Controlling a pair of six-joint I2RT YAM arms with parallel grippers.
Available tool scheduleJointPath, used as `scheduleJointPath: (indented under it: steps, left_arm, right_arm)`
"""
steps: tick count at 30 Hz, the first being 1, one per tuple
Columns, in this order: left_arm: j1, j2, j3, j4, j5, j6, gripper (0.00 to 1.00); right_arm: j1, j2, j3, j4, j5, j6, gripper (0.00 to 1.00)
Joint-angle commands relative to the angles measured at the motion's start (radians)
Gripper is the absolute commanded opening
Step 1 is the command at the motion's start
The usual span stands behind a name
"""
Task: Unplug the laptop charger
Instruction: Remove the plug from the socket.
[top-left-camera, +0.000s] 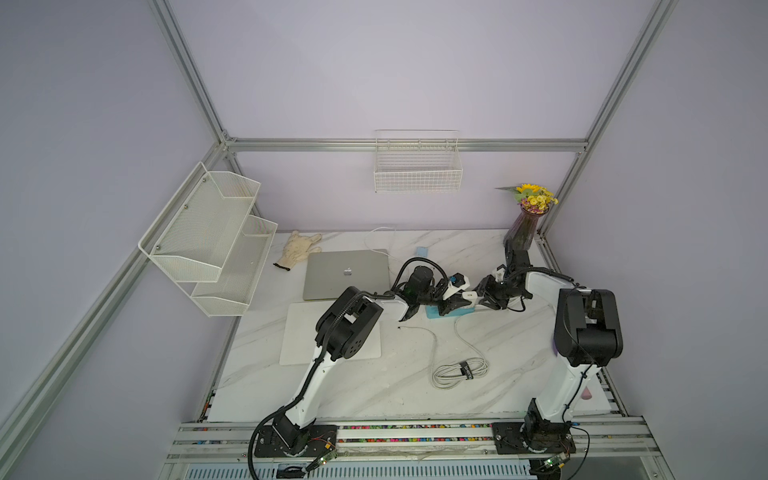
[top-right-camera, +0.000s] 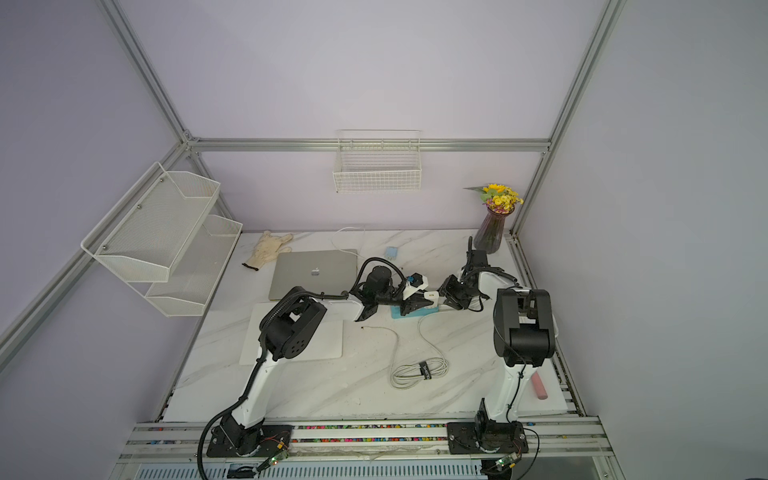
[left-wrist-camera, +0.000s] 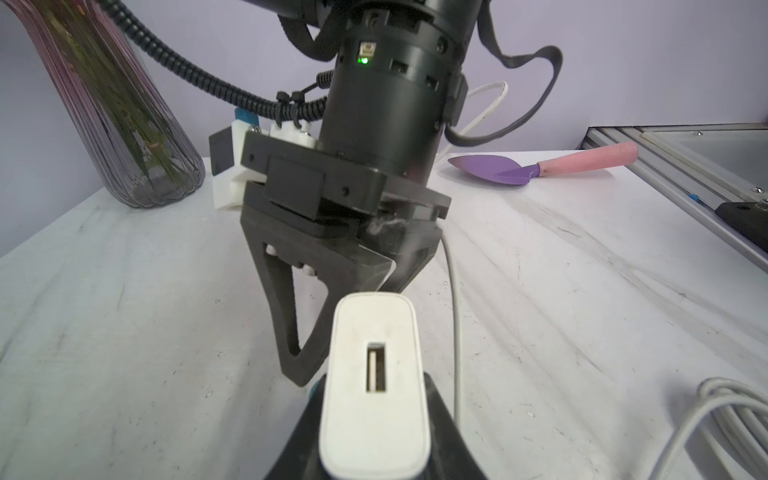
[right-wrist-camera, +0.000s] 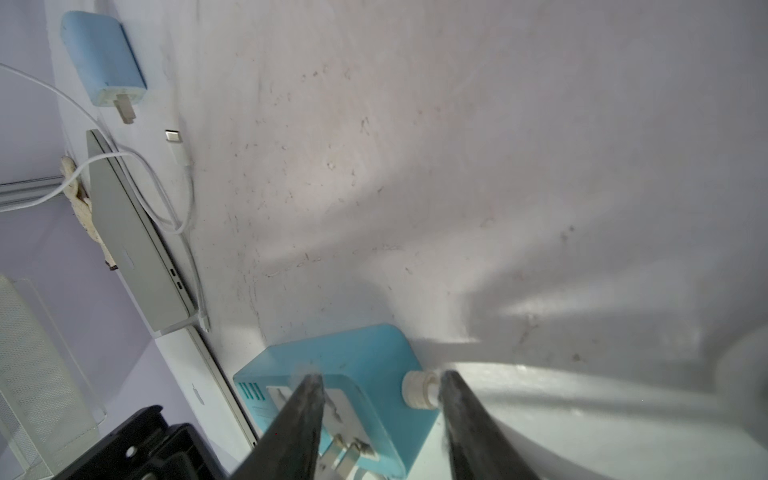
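The robot's left gripper should next lift outward, turn and go down to release the charger on the bare tabletop beyond the power strip (top-left-camera: 440, 313), since the charger's pins show above the socket.
The white laptop charger (left-wrist-camera: 374, 374) stands over the blue power strip (right-wrist-camera: 365, 353) mid-table, its empty USB port facing the left wrist camera. My left gripper (left-wrist-camera: 374, 449) is shut on the charger, one dark jaw on each side. In both top views it (top-left-camera: 465, 300) (top-right-camera: 424, 301) reaches in from the left over the strip (top-left-camera: 440, 313). The charger's metal prongs (right-wrist-camera: 345, 453) show above the socket face. My right gripper (right-wrist-camera: 380, 378) is open. Both tips hover just off the strip's cord end (right-wrist-camera: 419, 388).
The shut silver laptop (top-left-camera: 347, 274) lies behind, with a loose white cable (right-wrist-camera: 137, 166) and a small blue adapter (right-wrist-camera: 104, 58) beside it. A coiled grey cable (top-left-camera: 459, 370) lies in front. Flower vase (top-left-camera: 523, 232), glove (top-left-camera: 299, 249), a second shut laptop in pale silver (top-left-camera: 299, 332) and purple trowel (left-wrist-camera: 519, 168) surround them.
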Motion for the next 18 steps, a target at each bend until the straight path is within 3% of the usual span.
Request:
scheduleJointPath:
  steps: [1,5,8,11,13,16,18]
  left_arm:
    - [0.01,-0.075,0.002,0.129,0.016,-0.019,0.0]
    - [0.032,-0.108,0.005,0.165,0.031,-0.088,0.0]
    - [0.062,-0.135,0.019,0.187,-0.015,-0.208,0.0]
    - [0.098,-0.103,0.184,-0.05,-0.028,-0.342,0.0]
    - [0.132,-0.033,0.342,-0.201,0.043,-0.497,0.0]
    - [0.181,0.068,0.435,-0.189,0.108,-0.772,0.0]
    - [0.193,0.124,0.485,-0.198,0.16,-0.871,0.0]
  right_arm:
    - [0.008,0.007,0.012,-0.053,0.05,-0.027,0.5]
    - [0.007,0.011,0.009,-0.057,0.072,-0.034,0.5]
    - [0.006,-0.032,-0.007,-0.022,0.11,-0.015,0.49]
    - [0.006,-0.103,-0.028,0.052,0.136,0.007,0.5]
    - [0.006,-0.159,-0.036,0.109,0.178,0.013,0.5]
    - [0.006,-0.261,-0.07,0.195,0.259,0.019,0.5]
    - [0.006,-0.337,-0.106,0.274,0.28,0.001,0.51]
